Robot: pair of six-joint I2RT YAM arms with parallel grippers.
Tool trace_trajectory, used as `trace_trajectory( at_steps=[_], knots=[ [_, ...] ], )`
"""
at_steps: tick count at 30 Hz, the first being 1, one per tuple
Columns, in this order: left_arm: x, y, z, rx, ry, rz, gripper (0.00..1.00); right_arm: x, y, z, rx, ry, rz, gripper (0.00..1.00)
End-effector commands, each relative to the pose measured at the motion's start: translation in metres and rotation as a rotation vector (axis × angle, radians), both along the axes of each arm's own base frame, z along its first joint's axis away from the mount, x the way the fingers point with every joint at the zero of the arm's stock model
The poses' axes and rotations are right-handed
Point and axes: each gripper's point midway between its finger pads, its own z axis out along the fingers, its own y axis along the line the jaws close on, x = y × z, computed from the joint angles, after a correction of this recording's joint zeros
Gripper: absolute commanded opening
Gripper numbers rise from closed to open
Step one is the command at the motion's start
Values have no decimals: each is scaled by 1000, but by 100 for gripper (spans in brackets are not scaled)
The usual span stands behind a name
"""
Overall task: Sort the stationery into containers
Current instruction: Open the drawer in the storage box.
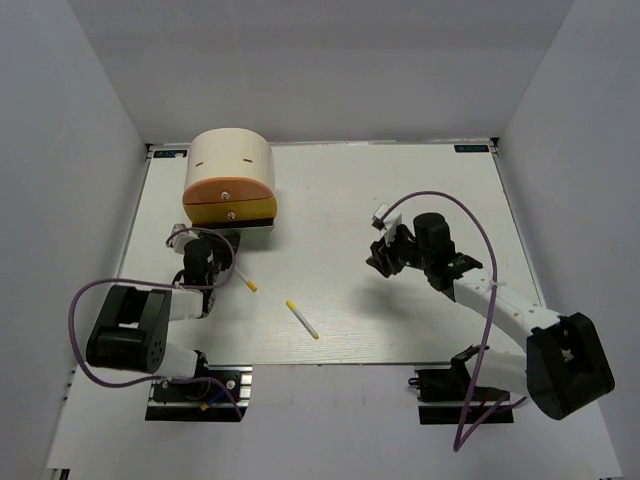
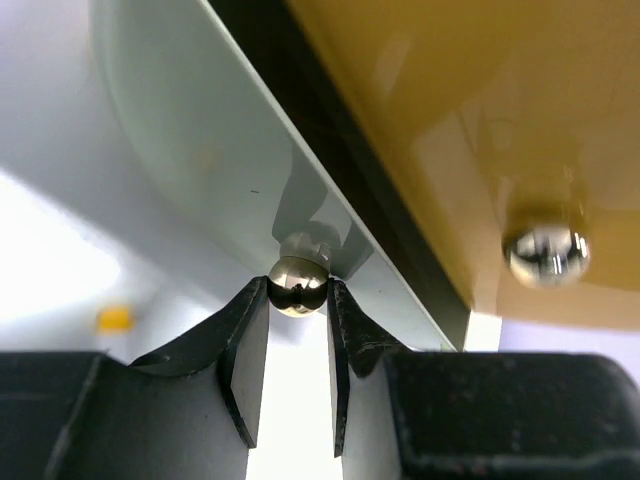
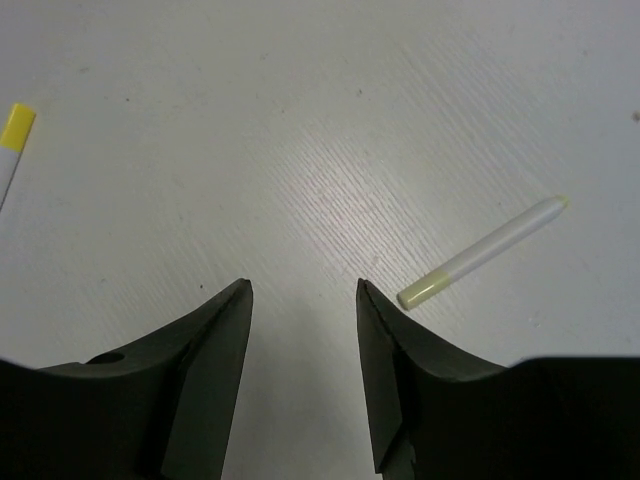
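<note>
My right gripper's fingers are to one side of the angled pen, so next the gripper will move outward, turn and lower over the pen's white middle (image 3: 487, 250).
The beige half-cylinder cabinet (image 1: 230, 158) stands at the back left, with an orange drawer front (image 1: 228, 190) above a yellow one (image 1: 232, 210). My left gripper (image 1: 212, 238) is at its base. In the left wrist view it (image 2: 298, 292) is shut on the small round metal knob (image 2: 298, 278) of a pale drawer front (image 2: 200, 140) below the yellow drawer (image 2: 450, 110). Three thin white pens with yellow tips lie on the table, one (image 1: 302, 319) in the middle front, one (image 1: 244, 281) by the left arm and one by the right gripper. My right gripper (image 1: 385, 258) is open and empty above the table; one pen (image 3: 480, 253) lies just right of its fingers.
The yellow drawer's own knob (image 2: 545, 255) shows to the right of the gripped one. Another pen's yellow tip (image 3: 15, 128) shows at the left edge of the right wrist view. White walls enclose the white table (image 1: 400, 190) on three sides.
</note>
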Motion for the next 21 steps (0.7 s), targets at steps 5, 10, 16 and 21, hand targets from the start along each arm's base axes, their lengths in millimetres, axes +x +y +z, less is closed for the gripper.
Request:
trace_trajectory(
  at_steps=[5,10,16,21],
  knots=[
    [-32,4,3,18,-9,-7,23,29,-3,2,50,156,-172,52],
    [-42,6,-1,23,6,1,28,43,-3,8,80,201,-242,51],
    [-39,6,-1,39,50,-18,63,59,-12,-10,33,286,-364,48],
    [-41,5,14,93,56,-39,70,71,-23,-34,-49,365,-474,38]
  ],
)
